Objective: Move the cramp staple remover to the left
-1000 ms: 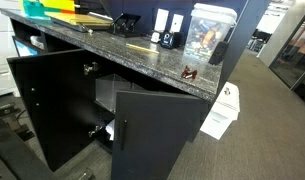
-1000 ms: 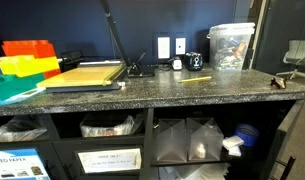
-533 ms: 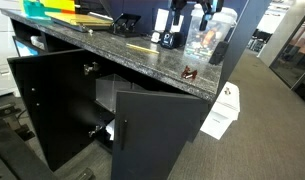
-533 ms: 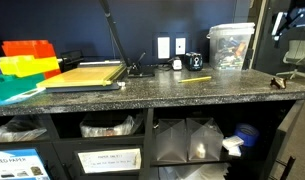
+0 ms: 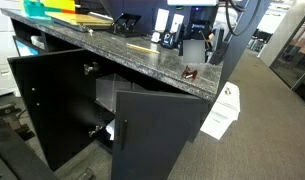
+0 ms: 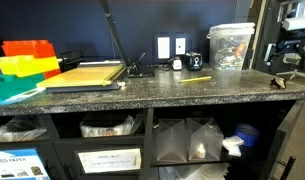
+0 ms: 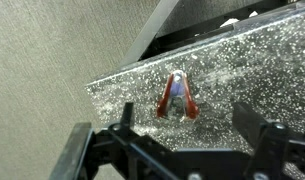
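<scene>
My gripper goes down first and then closes, as it should next, so that it gets around the cramp staple remover at its wide end (image 5: 190,73) (image 7: 178,104).
The cramp staple remover (image 7: 178,96) is a tiny reddish-brown claw. It lies on the speckled granite countertop (image 7: 252,70) close to its end edge, and shows in both exterior views (image 5: 189,73) (image 6: 279,81). My gripper (image 7: 188,125) is open and empty. It hangs just above the remover, with its dark fingers (image 7: 125,125) spread to either side of it and not touching it. In both exterior views the gripper (image 5: 195,47) (image 6: 287,52) comes down from above at that end of the counter.
A clear plastic box (image 6: 232,45) stands behind the gripper. A small black gadget (image 6: 195,61) and a flat yellow strip (image 6: 197,78) lie further along the counter. A paper cutter (image 6: 87,75) and coloured trays (image 6: 22,62) are beyond them. Cabinet doors (image 5: 157,135) stand open below.
The arm has come into view from above and dropped over the staple remover. One second ago it was out of view. The remover has not moved.
</scene>
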Available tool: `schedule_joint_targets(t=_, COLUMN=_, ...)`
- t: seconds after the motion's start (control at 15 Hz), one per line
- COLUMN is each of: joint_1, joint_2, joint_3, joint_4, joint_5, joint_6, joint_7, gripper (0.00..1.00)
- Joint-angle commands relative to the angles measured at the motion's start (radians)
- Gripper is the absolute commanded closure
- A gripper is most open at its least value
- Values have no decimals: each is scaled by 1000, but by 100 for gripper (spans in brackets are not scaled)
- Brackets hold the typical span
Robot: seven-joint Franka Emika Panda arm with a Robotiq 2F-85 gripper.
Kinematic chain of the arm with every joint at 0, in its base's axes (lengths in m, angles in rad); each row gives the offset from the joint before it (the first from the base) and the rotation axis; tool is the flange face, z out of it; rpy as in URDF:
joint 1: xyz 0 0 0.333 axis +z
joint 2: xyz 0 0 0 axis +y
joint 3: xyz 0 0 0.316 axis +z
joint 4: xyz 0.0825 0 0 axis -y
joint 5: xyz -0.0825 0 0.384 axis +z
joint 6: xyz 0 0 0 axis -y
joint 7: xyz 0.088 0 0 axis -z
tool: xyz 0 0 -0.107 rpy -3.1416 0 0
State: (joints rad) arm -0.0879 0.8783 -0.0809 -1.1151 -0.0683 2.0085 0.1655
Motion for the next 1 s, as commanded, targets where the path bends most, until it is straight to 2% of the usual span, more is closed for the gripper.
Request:
schedule_joint_targets(t=0.0, joint_1=-4, joint_2=135, joint_3=-6, joint_4=202, joint_5=6, joint_6=-113, joint_7=-28, gripper=0)
schedule_joint_targets(t=0.4, joint_1=-3, joint_2=266, joint_3=-11, joint_4=367, joint_5=4, joint_6=-171, joint_7=-11, gripper=0)
schedule_joint_targets(t=0.47, joint_1=-4, joint_2=281, joint_3=-13, joint_4=387, joint_5=3, joint_6=-180, joint_7=-11, gripper=19)
schedule_joint_targets(t=0.93, joint_1=-10, joint_2=326, joint_3=-9, joint_4=483, joint_5=3, joint_6=-267, joint_7=-3, gripper=73)
